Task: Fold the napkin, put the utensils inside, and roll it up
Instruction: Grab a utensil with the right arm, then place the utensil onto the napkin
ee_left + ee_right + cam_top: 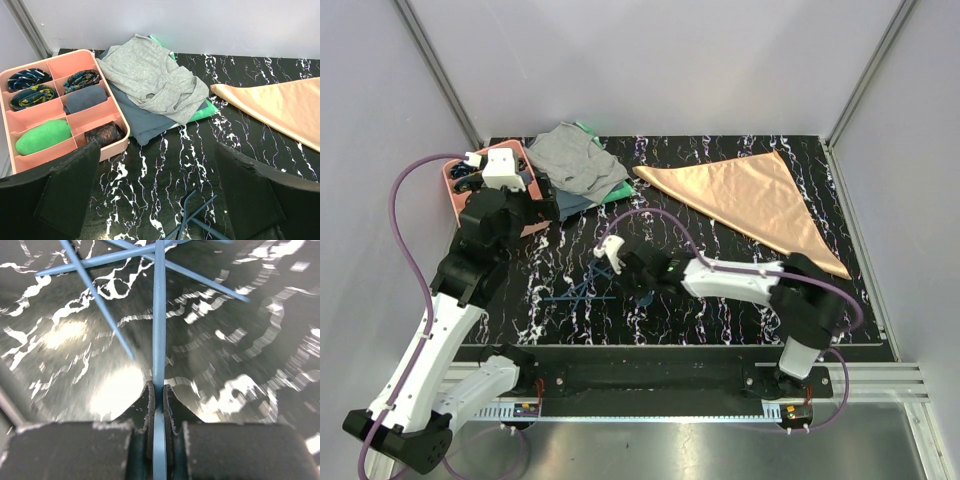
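The utensil goes up next, then down onto the bare middle of the napkin, which lies outward, to the right in the top view. My right gripper lifts, lowers and releases it.
The peach-orange napkin lies folded in a triangle at the back right; it also shows in the left wrist view. The dark blue utensils lie crossed on the black marbled table near the front centre. My right gripper is low at their right end, shut on one utensil's handle, with its tips clamped on it. Two other utensils cross it ahead. My left gripper is open and empty, held high over the left side. The utensils' ends show below it.
A pink tray with rolled cloths in its compartments sits at the back left. A grey cloth lies over a blue-grey one and a green cloth beside the tray. Grey walls enclose the table on three sides.
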You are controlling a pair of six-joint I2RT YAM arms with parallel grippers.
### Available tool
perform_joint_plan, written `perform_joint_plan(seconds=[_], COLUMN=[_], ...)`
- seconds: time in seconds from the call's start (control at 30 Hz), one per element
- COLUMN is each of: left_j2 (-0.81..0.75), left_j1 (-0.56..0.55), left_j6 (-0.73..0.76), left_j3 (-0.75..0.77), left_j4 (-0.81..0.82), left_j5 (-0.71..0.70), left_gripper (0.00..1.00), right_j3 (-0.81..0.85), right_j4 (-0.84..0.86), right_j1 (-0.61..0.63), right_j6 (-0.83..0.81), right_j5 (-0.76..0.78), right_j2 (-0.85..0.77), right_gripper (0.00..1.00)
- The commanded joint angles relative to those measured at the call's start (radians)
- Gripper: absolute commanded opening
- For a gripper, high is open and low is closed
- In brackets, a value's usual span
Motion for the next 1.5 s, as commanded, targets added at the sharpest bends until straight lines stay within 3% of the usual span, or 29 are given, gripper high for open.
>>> perform_joint_plan(seconds=[0.0, 0.1, 0.2, 0.37, 0.7, 0.93, 1.13, 1.47], left_j2=[0.004, 0.01, 0.021, 0.041, 0.064, 0.082, 0.099, 0.13], left_j1=[0.009, 0.01, 0.012, 0.013, 0.016, 0.016, 0.016, 0.016], left_j6=[-0.004, -0.008, -0.012, -0.017, -0.006, -0.001, 0.003, 0.002], left_j3=[-0.004, -0.004, -0.006, -0.007, -0.012, -0.01, -0.012, -0.013], left_j4=[0.057, 0.056, 0.056, 0.056, 0.06, 0.059, 0.056, 0.057], left_j5=[0.018, 0.025, 0.036, 0.045, 0.045, 0.058, 0.059, 0.077], left_gripper=[0.99, 0.99, 0.99, 0.99, 0.99, 0.99, 0.99, 0.99], right_j3=[-0.066, -0.115, -0.121, -0.058, 0.144, 0.19, 0.241, 0.33], right_j4=[-0.079, -0.1, -0.107, -0.074, -0.057, -0.067, -0.116, -0.186], right_j1=[0.009, 0.006, -0.063, -0.335, -0.655, -0.794, -0.888, -0.919], right_j6=[0.0, -0.064, -0.156, -0.277, -0.529, -0.757, -0.826, -0.868], right_j5=[0.146, 0.345, 0.404, 0.303, 0.143, 0.005, -0.085, -0.14], right_j2=[-0.242, -0.318, -0.344, -0.302, -0.022, 0.079, 0.137, 0.231], right_gripper=[0.0, 0.0, 0.0, 0.0, 0.0, 0.0, 0.0, 0.0])
